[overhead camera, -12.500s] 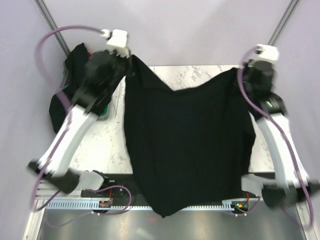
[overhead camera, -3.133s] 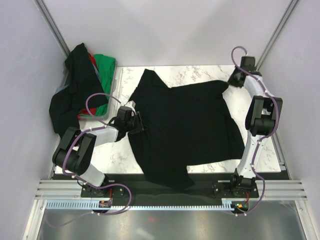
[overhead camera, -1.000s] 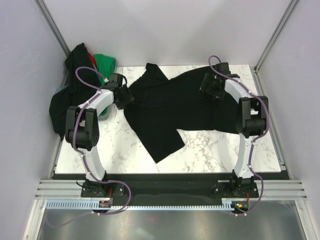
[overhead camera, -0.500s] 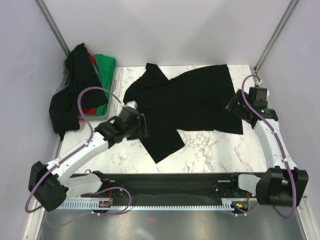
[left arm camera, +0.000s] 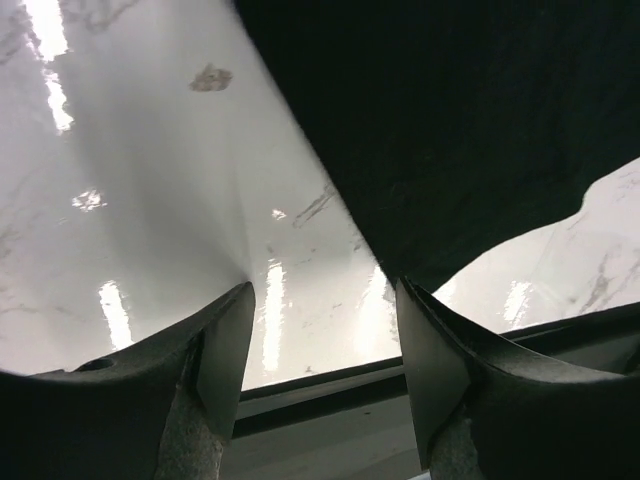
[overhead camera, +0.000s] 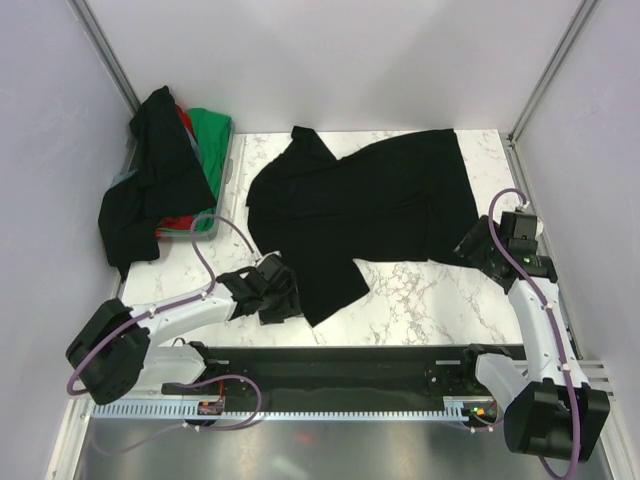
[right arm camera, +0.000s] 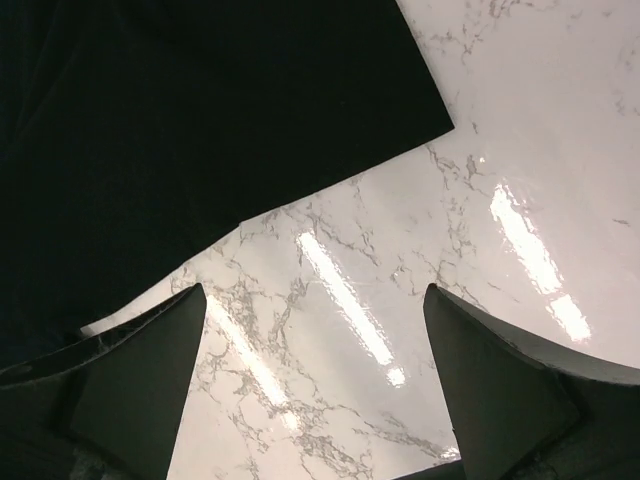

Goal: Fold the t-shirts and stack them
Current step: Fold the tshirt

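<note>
The left gripper slides to the right in the top view onto the edge of the t-shirt's flap near the flap's tip (overhead camera: 305, 309) (left arm camera: 388, 248) next. Its open fingers straddle only marble.
A black t-shirt (overhead camera: 370, 205) lies spread across the far half of the marble table, with one flap (overhead camera: 335, 285) reaching toward the near edge. My left gripper (overhead camera: 283, 302) sits low beside that flap's left edge, open, with only marble between its fingers. In the left wrist view the black t-shirt (left arm camera: 450, 120) fills the upper right and its tip ends just above the right finger (left arm camera: 425, 360) of the left gripper (left arm camera: 322, 290). My right gripper (overhead camera: 472, 248) hovers open at the shirt's near right corner. In the right wrist view the right gripper (right arm camera: 312, 295) holds nothing, and the shirt (right arm camera: 200, 110) lies ahead.
A heap of other t-shirts (overhead camera: 160, 175), black, green and red, fills a tray (overhead camera: 232, 160) at the far left and hangs over its side. Bare marble (overhead camera: 430, 300) stretches along the near edge. A black rail (overhead camera: 340, 360) borders the table front.
Both grippers have drawn back toward the near edge, the left ending beside the shirt's lower flap, the right by its near right corner. The shirt lies as it did half a second ago.
</note>
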Controlling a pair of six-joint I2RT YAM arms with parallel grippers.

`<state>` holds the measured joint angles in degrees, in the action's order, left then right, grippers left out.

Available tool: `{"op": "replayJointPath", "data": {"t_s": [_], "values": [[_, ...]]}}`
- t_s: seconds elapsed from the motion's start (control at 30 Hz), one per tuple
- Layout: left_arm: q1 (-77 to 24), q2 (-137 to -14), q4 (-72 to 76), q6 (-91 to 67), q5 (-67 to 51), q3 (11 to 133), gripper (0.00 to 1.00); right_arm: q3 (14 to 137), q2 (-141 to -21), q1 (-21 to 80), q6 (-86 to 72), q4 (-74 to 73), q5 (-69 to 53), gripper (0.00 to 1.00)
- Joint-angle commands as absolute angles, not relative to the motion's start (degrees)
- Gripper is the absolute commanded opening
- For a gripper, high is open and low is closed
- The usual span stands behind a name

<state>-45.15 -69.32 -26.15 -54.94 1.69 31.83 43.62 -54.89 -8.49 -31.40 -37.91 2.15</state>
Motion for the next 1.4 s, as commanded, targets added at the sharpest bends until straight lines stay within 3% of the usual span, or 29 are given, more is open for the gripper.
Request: {"op": "replayJointPath", "data": {"t_s": [0.0, 0.27, 0.37, 0.4, 0.47, 0.53, 0.67, 0.97, 1.17, 1.27, 1.37], "values": [[-45.6, -73.9, -18.9, -57.7, 0.3, 32.4, 0.67, 41.5, -55.5, -8.7, -33.4, -36.0, 0.2, 0.98], [-46.0, -82.9, -12.8, -57.6, -2.0, 33.0, 0.64, 39.7, -57.3, -8.7, -32.3, -34.1, 2.1, 0.98], [-46.0, -86.2, -10.4, -57.3, -3.2, 32.9, 0.49, 39.2, -58.0, -8.7, -33.2, -32.8, 3.1, 0.98], [-46.0, -86.9, -10.0, -56.8, -3.2, 33.1, 0.27, 38.7, -58.7, -8.7, -33.4, -31.7, 3.2, 0.98], [-46.0, -88.1, -9.9, -55.4, -3.1, 34.4, 0.09, 38.1, -60.7, -8.7, -33.5, -30.6, 3.2, 0.98], [-45.6, -88.2, -12.3, -54.2, -1.7, 35.7, 0.02, 38.0, -62.4, -8.8, -33.3, -29.4, 4.2, 0.98], [-43.3, -85.7, -18.4, -49.9, 3.2, 40.6, 0.02, 38.1, -67.7, -10.9, -33.5, -25.9, 4.3, 0.98], [-23.2, -72.4, -23.7, -40.1, -2.3, 44.1, 0.02, 42.6, -82.3, -15.5, -31.7, -18.7, 2.5, 0.97], [-22.3, -71.5, -24.6, -39.5, -3.5, 44.2, 0.02, 43.2, -90.7, -15.7, -32.1, -12.3, 3.9, 0.91], [-22.1, -70.8, -24.5, -39.5, -3.2, 43.7, 0.02, 45.2, -94.1, -15.8, -32.6, -12.4, 2.5, 0.79], [-21.9, -69.8, -25.0, -39.5, -3.4, 43.7, 0.02, 44.1, -92.6, -15.8, -32.9, -12.5, 2.0, 0.57]]}}
